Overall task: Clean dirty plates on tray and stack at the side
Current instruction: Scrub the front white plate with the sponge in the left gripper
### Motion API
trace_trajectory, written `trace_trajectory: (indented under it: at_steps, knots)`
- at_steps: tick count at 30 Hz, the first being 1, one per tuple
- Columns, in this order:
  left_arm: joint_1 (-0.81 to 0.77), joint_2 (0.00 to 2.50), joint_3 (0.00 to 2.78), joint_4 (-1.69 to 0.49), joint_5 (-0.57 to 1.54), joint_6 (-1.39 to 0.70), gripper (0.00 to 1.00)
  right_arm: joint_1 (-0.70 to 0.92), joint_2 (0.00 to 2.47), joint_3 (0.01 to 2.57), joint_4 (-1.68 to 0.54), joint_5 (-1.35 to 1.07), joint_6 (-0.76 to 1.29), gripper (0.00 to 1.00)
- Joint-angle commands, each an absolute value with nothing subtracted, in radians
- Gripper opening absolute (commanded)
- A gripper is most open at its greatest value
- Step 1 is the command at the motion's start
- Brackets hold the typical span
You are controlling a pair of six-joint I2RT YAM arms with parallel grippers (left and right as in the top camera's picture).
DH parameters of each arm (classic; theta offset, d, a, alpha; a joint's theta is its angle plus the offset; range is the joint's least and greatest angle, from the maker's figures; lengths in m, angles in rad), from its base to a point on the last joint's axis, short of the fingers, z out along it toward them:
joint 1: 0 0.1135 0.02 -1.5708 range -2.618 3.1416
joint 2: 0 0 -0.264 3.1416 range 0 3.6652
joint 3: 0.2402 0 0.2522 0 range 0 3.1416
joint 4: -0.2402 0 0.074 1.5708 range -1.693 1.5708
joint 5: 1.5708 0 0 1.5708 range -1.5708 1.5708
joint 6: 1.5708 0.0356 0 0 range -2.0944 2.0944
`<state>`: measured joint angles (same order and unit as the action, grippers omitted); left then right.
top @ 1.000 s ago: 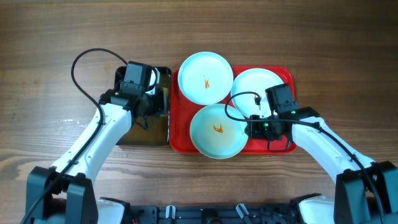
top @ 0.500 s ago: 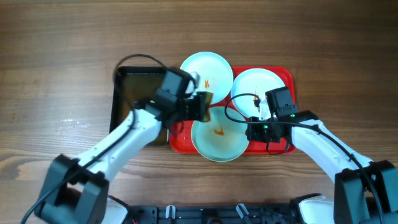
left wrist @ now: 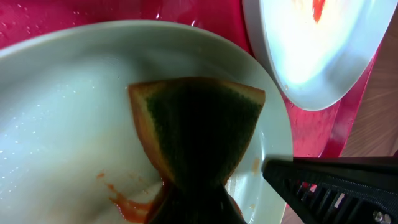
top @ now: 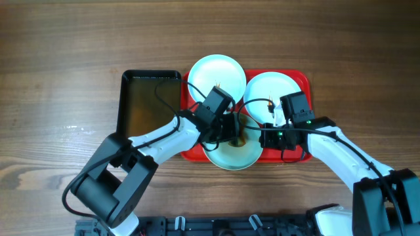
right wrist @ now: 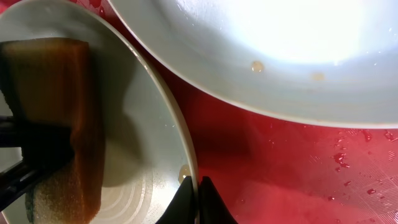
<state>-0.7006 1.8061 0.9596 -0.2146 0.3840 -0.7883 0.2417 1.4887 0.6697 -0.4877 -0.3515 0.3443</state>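
My left gripper rises next, crosses to the left in the overhead view, goes down and releases the sponge, since the black basin's brownish water (top: pixel 155 113) lies there.
Three pale plates lie on the red tray (top: pixel 298 154). The front plate (top: pixel 230 154) is tilted up at its right side. My right gripper (top: pixel 264 136) is shut on that plate's right rim, as the right wrist view shows (right wrist: pixel 198 194). My left gripper (top: pixel 231 130) is shut on a wet brown-green sponge (left wrist: pixel 196 127) and presses it on the middle of the front plate (left wrist: pixel 56 118). An orange sauce smear (left wrist: pixel 127 200) lies beside the sponge. The back left plate (top: pixel 216 75) has an orange mark. The back right plate (top: pixel 274 88) shows small specks (right wrist: pixel 255 65).
A black basin (top: pixel 148 105) of brownish water stands left of the tray. Water drops lie on the tray floor (right wrist: pixel 292 168). Bare wooden table (top: pixel 59 78) surrounds both. Cables hang from both arms above the plates.
My left arm has swung right from the black basin to the front plate, carrying the sponge onto its middle. The right gripper has kept its hold on the rim.
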Motion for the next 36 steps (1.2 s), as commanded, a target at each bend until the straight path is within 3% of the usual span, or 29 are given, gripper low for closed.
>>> trace_trajectory:
  at_steps: [1, 7, 14, 15, 16, 17, 20, 26, 28, 33, 34, 35, 36]
  knots:
    - [-0.705, 1.836, 0.963, -0.209, 0.415, -0.796, 0.04, 0.25, 1.502, 0.664, -0.48, -0.369, 0.356, 0.04]
    - [-0.685, 1.838, 0.963, -0.371, 0.142, -0.755, 0.04, 0.25, 1.502, 0.664, -0.481, -0.368, 0.355, 0.04]
    - [-0.613, 1.644, 0.963, -0.481, 0.137, -0.553, 0.04, 0.25, 1.502, 0.664, -0.48, -0.369, 0.355, 0.05]
    - [-0.604, 1.606, 0.963, -0.506, 0.136, -0.552, 0.04, 0.25, 1.502, 0.664, -0.48, -0.369, 0.355, 0.11]
    - [-0.593, 1.571, 0.963, -0.521, 0.137, -0.529, 0.04, 0.25, 1.502, 0.664, -0.479, -0.369, 0.355, 0.31]
    - [-0.575, 1.529, 0.963, -0.539, 0.136, -0.499, 0.04, 0.25, 1.502, 0.664, -0.479, -0.369, 0.355, 0.39]
    - [-0.481, 1.444, 0.963, -0.588, 0.128, -0.418, 0.04, 0.25, 1.502, 0.664, -0.476, -0.369, 0.355, 0.38]
    - [-0.215, 1.516, 0.961, -0.644, 0.077, -0.363, 0.04, 0.25, 1.502, 0.66, -0.471, -0.419, 0.34, 0.18]
    - [-0.192, 1.576, 0.961, -0.643, 0.077, -0.315, 0.04, 0.25, 1.502, 0.66, -0.471, -0.426, 0.339, 0.1]
    - [-0.188, 1.8, 0.961, -0.605, 0.092, -0.238, 0.04, 0.25, 1.502, 0.66, -0.467, -0.429, 0.313, 0.07]
    - [-0.188, 1.826, 0.961, -0.599, 0.091, -0.238, 0.1, 0.25, 1.502, 0.66, -0.467, -0.429, 0.314, 0.1]
    - [-0.188, 1.847, 0.961, -0.59, 0.075, -0.239, 0.52, 0.25, 1.502, 0.66, -0.464, -0.429, 0.314, 0.22]
    - [-0.188, 1.849, 0.961, -0.586, 0.061, -0.239, 0.59, 0.25, 1.502, 0.66, -0.464, -0.429, 0.314, 0.22]
